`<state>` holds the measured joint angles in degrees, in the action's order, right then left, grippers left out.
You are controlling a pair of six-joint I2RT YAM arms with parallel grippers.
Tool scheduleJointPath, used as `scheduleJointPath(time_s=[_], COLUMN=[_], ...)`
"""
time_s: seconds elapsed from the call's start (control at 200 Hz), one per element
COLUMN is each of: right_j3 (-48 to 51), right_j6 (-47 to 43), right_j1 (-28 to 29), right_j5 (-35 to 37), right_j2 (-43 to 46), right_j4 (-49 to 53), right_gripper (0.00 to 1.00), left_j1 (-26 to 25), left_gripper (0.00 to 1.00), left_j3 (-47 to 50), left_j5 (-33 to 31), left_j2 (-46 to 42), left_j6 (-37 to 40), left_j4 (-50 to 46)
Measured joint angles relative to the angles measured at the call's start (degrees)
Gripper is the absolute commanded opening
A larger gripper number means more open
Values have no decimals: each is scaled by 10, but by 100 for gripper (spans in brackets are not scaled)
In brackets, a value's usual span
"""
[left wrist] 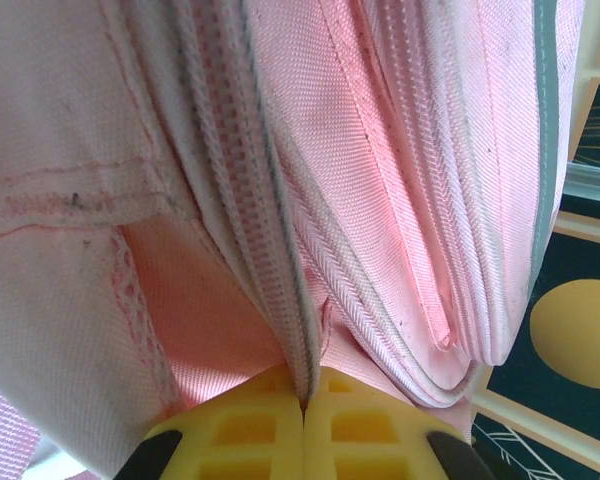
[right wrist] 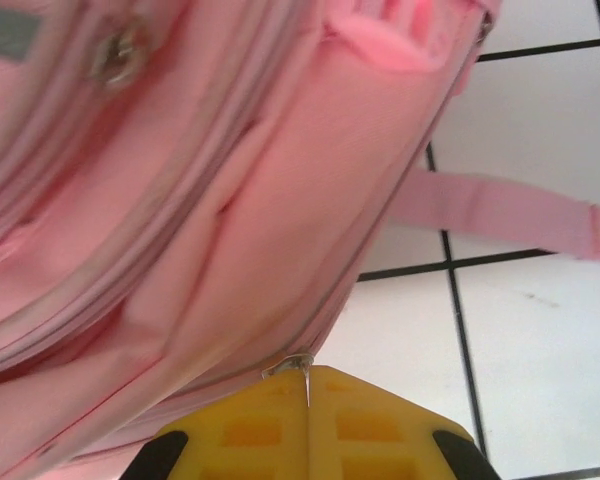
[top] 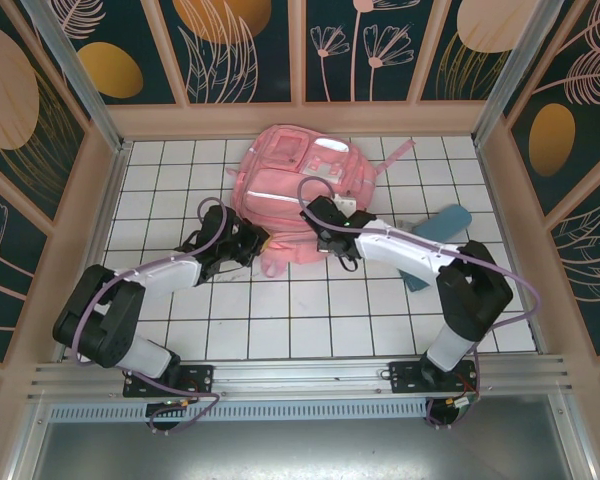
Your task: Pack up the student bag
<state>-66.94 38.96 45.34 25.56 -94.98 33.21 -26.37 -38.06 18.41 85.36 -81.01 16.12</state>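
Note:
My right gripper draws outward along the bag's side edge (right wrist: 408, 168) next, then releases the small metal zipper pull (right wrist: 292, 364).
The student bag (top: 290, 180), a large pink backpack, lies flat at the back middle of the tiled table. At the bag's near left edge my left gripper (top: 261, 243) is shut. In the left wrist view its yellow fingers (left wrist: 240, 430) pinch a ribbed zip band (left wrist: 280, 320) of the bag (left wrist: 410, 150). My right gripper (top: 313, 213) sits on the bag's near right part. In the right wrist view it (right wrist: 308, 385) is shut on a small metal zipper pull (right wrist: 292, 364) at the bag's (right wrist: 180, 200) lower seam.
A blue pencil case (top: 438, 232) lies on the tiles right of the bag, partly behind my right arm. A pink strap (right wrist: 500, 215) trails over the white tiles. Wooden walls (top: 80, 230) close in the table on three sides.

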Motion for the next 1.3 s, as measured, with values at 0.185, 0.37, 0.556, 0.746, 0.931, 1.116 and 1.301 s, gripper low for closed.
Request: scheduleJointPath(time_s=[0.185, 0.37, 0.556, 0.746, 0.931, 1.116, 1.301], right_j3=[21, 37, 41, 41, 47, 55, 47], right_j6=[-61, -137, -188, -218, -231, -240, -249], right_j1=[-40, -94, -140, -171, -174, -180, -161], right_j5=[-4, -26, -65, -101, -127, -156, -226], right_j2=[0, 0, -4, -24, -28, -2, 64], right_j4=[-44, -102, -150, -176, -179, -176, -143], right_gripper=[0, 0, 0, 0, 13, 43, 61], left_j1=[2, 2, 7, 9, 9, 15, 16], left_gripper=[0, 0, 0, 0, 0, 50, 62], left_j3=[0, 1, 19, 49, 68, 58, -1], left_j5=[-16, -37, -55, -56, -54, -43, -57], left_j2=[-13, -42, -81, -119, -144, -144, -144], left_j6=[11, 21, 29, 35, 45, 83, 143], left_j4=[-19, -44, -63, -79, -96, -138, -214])
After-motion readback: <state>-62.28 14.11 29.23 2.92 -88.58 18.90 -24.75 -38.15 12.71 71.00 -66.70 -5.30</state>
